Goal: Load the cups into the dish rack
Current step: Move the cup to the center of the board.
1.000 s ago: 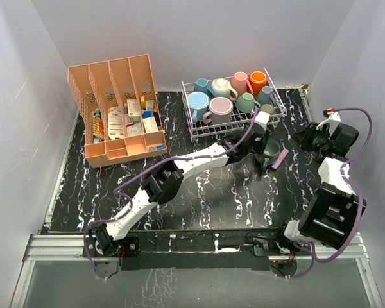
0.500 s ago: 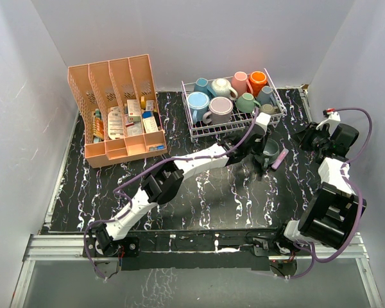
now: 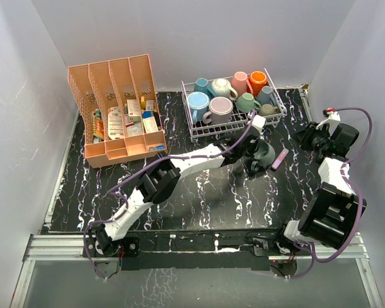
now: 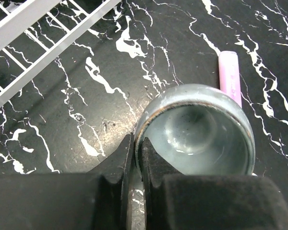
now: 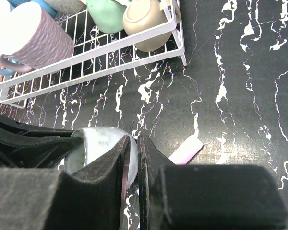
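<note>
I will next carry the grey-blue mug point(image 3: 265, 154) back and left in the top view with my left gripper, then release the mug's rim, as the tabletop there is open.
A grey-blue mug point(image 4: 197, 129) is held up off the black marbled table just in front of the white wire dish rack point(image 3: 269, 119). My left gripper point(image 4: 136, 143) is shut on the mug's near rim, one finger inside and one outside. From above, the same mug point(image 3: 265, 154) sits under that gripper point(image 3: 256, 158). Several cups sit in the rack: light blue point(image 3: 197, 101), lilac point(image 3: 221, 109), cream point(image 3: 222, 88), pink point(image 3: 240, 82), orange point(image 3: 257, 81), green point(image 3: 246, 102). My right gripper point(image 3: 307, 137) hangs shut and empty to the right, and its view looks past shut jaws point(image 5: 134, 140) at the mug point(image 5: 98, 143).
A small pink stick point(image 3: 280, 158) lies on the table right of the mug. A salmon slotted organizer point(image 3: 115, 112) full of small items stands at the back left. The rack's front wire point(image 4: 38, 43) runs close behind the mug. Grey walls enclose the table.
My left jaws have closed onto the mug's rim, and the left wrist has shifted slightly toward me with the mug. The right arm has not moved.
</note>
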Motion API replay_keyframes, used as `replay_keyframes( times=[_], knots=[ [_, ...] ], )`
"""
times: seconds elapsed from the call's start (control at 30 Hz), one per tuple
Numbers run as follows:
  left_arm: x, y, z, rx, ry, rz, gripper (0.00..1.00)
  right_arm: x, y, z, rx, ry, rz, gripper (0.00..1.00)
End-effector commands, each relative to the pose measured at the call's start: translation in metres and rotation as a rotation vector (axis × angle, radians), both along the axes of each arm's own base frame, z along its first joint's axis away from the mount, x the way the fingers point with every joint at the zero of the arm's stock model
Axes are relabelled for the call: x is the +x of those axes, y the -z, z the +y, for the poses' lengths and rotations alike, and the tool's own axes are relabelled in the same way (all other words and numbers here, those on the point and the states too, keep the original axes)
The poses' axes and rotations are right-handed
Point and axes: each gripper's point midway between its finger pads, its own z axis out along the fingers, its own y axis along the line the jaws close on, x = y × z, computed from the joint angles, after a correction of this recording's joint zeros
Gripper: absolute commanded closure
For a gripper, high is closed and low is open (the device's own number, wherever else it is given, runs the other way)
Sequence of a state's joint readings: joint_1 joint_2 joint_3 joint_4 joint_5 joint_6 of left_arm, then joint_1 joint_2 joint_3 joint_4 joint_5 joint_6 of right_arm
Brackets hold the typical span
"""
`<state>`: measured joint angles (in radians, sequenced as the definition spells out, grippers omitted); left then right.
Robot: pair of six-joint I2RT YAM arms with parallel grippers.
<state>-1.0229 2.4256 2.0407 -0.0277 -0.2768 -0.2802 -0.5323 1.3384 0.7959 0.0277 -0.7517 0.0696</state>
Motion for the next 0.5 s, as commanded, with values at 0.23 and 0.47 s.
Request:
replay_keyframes(
  times=[0.23, 0.47],
  knots=[
    [-0.002, -0.077, 0.018, -0.133, -0.012, -0.065, 1.0, 0.008, -0.018, -0.004, -0.036, -0.016, -0.074, 0.84],
    [-0.012, -0.107, 0.063, -0.154, -0.11, -0.103, 1.0, 0.007, -0.018, 0.0, -0.021, -0.032, -0.079, 0.85]
  ],
)
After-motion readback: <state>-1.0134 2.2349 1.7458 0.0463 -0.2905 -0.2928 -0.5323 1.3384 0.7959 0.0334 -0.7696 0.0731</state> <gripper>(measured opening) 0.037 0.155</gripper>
